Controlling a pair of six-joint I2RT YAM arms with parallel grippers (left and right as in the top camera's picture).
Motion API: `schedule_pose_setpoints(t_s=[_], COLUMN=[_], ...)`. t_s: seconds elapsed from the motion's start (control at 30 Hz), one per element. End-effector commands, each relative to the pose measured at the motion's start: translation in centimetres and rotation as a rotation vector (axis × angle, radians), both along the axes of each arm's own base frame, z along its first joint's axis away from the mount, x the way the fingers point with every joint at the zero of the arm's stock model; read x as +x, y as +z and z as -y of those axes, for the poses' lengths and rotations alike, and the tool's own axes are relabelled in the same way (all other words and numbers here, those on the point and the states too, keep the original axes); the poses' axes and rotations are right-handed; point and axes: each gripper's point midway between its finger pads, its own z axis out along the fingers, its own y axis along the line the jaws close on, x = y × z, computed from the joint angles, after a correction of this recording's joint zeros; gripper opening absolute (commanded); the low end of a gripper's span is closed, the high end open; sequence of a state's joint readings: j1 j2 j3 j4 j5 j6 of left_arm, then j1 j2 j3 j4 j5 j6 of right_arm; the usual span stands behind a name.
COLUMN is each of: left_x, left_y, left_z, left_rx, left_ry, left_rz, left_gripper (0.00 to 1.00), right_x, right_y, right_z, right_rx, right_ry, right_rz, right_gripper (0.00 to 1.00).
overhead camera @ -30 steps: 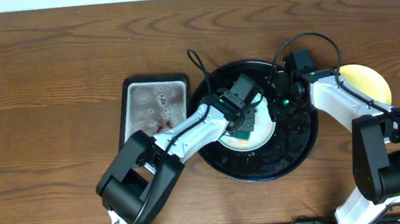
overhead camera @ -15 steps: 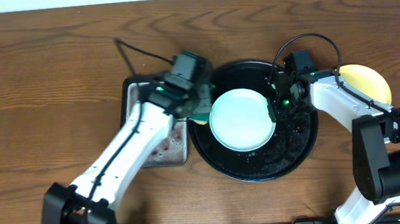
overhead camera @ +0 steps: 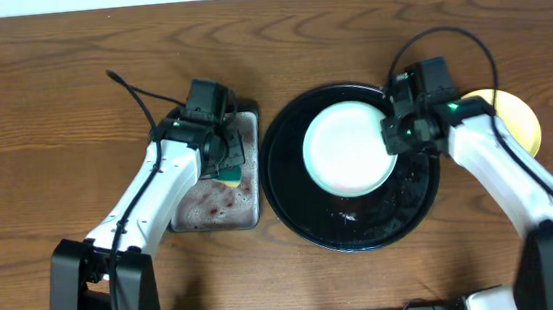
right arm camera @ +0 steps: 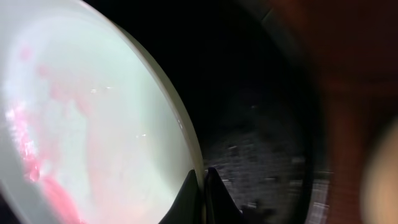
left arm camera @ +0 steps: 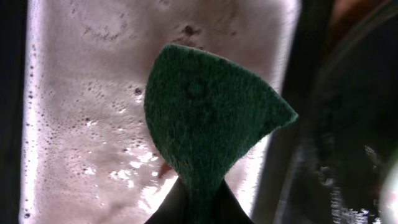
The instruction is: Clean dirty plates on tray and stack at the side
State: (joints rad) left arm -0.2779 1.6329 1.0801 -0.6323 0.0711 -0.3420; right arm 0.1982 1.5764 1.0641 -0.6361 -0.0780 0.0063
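Note:
The yellow plate lies off the tray, to the right of my right gripper in the overhead view, so I will lift, cross, lower onto it and release.
A pale light-blue plate is over the round black tray. My right gripper is shut on the plate's right rim. In the right wrist view the jaws pinch the rim, and the plate shows pink-red smears above the tray. A yellow plate lies on the table to the right of the tray. A second pale plate does not show. My left gripper is shut on a green sponge over the grey metal tray.
The grey rectangular tray holds soapy water with red specks, left of the black tray. The black tray's rim is close to the sponge's right. Black tray floor is wet. Cables arc above both wrists.
My left arm has swung left with the sponge, from the plate to above the grey tray. My right gripper has moved the plate up and to the right, still pinching its rim.

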Motion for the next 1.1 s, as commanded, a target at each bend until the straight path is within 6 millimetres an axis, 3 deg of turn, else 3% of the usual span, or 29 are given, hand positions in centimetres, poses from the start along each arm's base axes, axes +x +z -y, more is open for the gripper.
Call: schedule_pose_setpoints(t_s=[0.0, 0.07, 0.1, 0.2, 0.4, 0.83, 1.07], left_x=[-0.1, -0.1, -0.1, -0.1, -0.2, -0.3, -0.3], left_y=[-1.4, -1.5, -1.5, -1.5, -1.6, -1.6, -1.6], left_z=[-1.1, -1.3, -1.4, -1.4, -1.4, -1.4, -1.4], left_rx=[0.025, 0.024, 0.024, 0.024, 0.025, 0.026, 0.026], left_ry=[-0.007, 0.001, 0.002, 0.001, 0.001, 0.001, 0.001], left_rz=[-0.003, -0.002, -0.002, -0.003, -0.007, -0.010, -0.010], left_gripper=[0.12, 0.17, 0.39, 0.51, 0.55, 0.61, 0.61], right_x=[1.1, 1.0, 1.0, 0.9, 0.6, -1.0, -1.1], right_y=[4.3, 5.6, 6.9, 8.7, 12.0, 17.8, 19.0], right_z=[1.9, 2.3, 2.8, 3.5, 3.1, -1.7, -2.1], right_rx=[-0.168, -0.217, -0.277, -0.370, -0.552, -0.845, -0.867], right_ry=[-0.022, -0.030, -0.038, -0.071, -0.055, 0.014, -0.020], right_rz=[0.159, 0.205, 0.250, 0.314, 0.436, 0.673, 0.719], right_gripper=[0.01, 0.01, 0.01, 0.01, 0.01, 0.01, 0.01])
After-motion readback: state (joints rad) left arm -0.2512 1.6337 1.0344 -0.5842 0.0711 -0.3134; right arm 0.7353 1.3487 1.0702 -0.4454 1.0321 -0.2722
